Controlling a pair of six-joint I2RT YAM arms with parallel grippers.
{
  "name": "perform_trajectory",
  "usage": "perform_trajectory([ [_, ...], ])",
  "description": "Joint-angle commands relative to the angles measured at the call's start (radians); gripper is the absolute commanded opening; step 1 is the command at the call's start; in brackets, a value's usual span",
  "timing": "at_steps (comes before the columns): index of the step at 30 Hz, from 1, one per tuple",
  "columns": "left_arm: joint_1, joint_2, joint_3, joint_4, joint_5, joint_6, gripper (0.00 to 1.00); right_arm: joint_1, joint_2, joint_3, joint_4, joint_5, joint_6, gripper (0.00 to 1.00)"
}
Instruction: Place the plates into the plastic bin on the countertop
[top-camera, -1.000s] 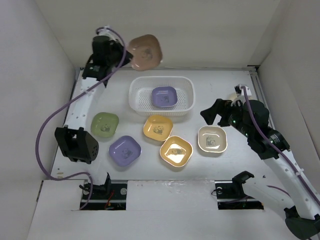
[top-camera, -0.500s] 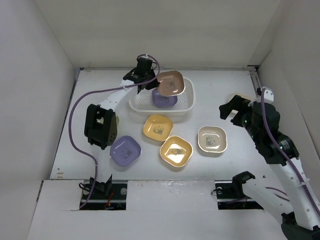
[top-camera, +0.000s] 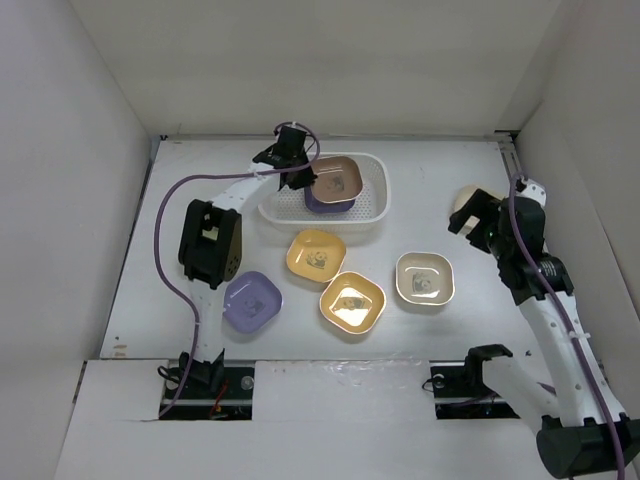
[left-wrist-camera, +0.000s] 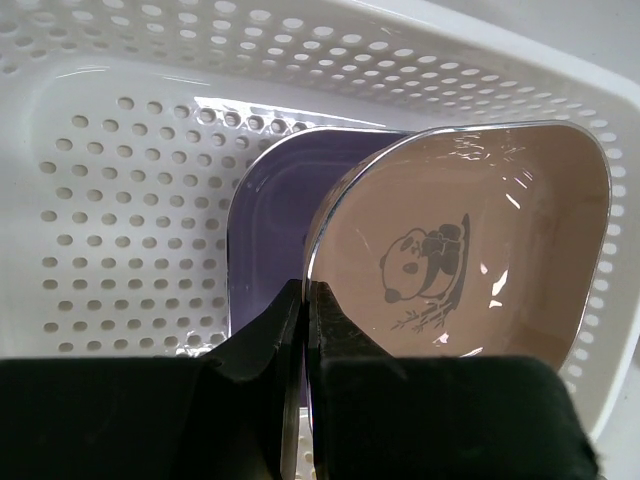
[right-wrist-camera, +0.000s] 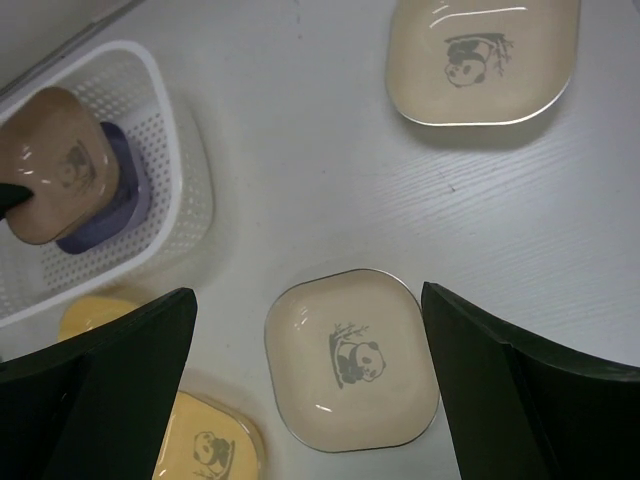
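Note:
I will next lower my right gripper to the far cream plate, at the top right in the wrist view, with my fingers astride the plate's wall-side rim, where the countertop is bare.
My left gripper (top-camera: 303, 172) is shut on the rim of a tan plate (top-camera: 338, 178) and holds it tilted inside the white plastic bin (top-camera: 375, 197), just above a purple plate (top-camera: 318, 203) lying there. The left wrist view shows the fingers (left-wrist-camera: 330, 330) pinching the tan plate (left-wrist-camera: 470, 240) over the purple one (left-wrist-camera: 265, 230). My right gripper (top-camera: 475, 215) is open and empty above the countertop (top-camera: 420, 200). In the right wrist view (right-wrist-camera: 308, 300) a cream plate (right-wrist-camera: 350, 365) lies below, between the fingers. The green plate is hidden.
Two orange-yellow plates (top-camera: 315, 254) (top-camera: 352, 301), a cream plate (top-camera: 424, 278) and a purple plate (top-camera: 250, 300) lie in front of the bin. Another cream plate (top-camera: 468, 195) sits at the right, partly behind my right gripper. Pale walls close in the sides.
My left arm swung the tan plate from high at the back left down into the bin, over the purple plate. My right arm moved right and back.

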Motion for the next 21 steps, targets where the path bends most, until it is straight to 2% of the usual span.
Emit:
perform_trajectory([
  [1,0.014,-0.009,0.004,0.039,-0.018,-0.001,0.0,-0.008,-0.025,0.03,0.088,-0.08,-0.019,1.0],
  [3,0.025,-0.009,-0.005,0.039,-0.018,-0.001,0.0,-0.008,-0.025,0.039,0.088,-0.093,-0.028,1.0],
  [4,0.025,-0.009,-0.005,0.039,-0.018,-0.001,0.04,-0.008,-0.025,0.04,0.088,-0.082,-0.029,1.0],
  [6,0.025,-0.009,-0.005,0.028,-0.031,0.01,0.17,-0.017,-0.025,0.04,0.079,-0.047,-0.038,1.0],
  [7,0.025,-0.009,-0.005,0.028,-0.031,0.01,0.27,-0.031,-0.025,0.052,0.068,-0.047,-0.038,1.0],
  [10,0.025,0.0,0.018,0.019,-0.04,0.01,0.42,-0.077,0.016,0.052,0.068,-0.079,-0.048,1.0],
  [12,0.025,0.0,0.018,0.008,-0.04,0.01,0.68,-0.109,0.044,0.052,0.068,-0.088,-0.074,1.0],
  [13,0.025,-0.012,0.018,0.008,-0.019,0.01,0.76,-0.158,0.054,0.052,0.068,-0.097,-0.087,1.0],
  [14,0.025,-0.036,0.018,0.008,-0.018,0.01,0.99,-0.189,0.086,0.052,0.068,-0.097,-0.087,1.0],
  [16,0.025,-0.072,0.003,0.034,0.024,0.01,1.0,-0.252,0.134,0.061,0.083,-0.117,-0.108,1.0],
  [21,-0.021,-0.217,0.003,0.004,-0.014,0.062,1.0,-0.379,0.32,0.131,0.125,-0.117,-0.108,1.0],
])
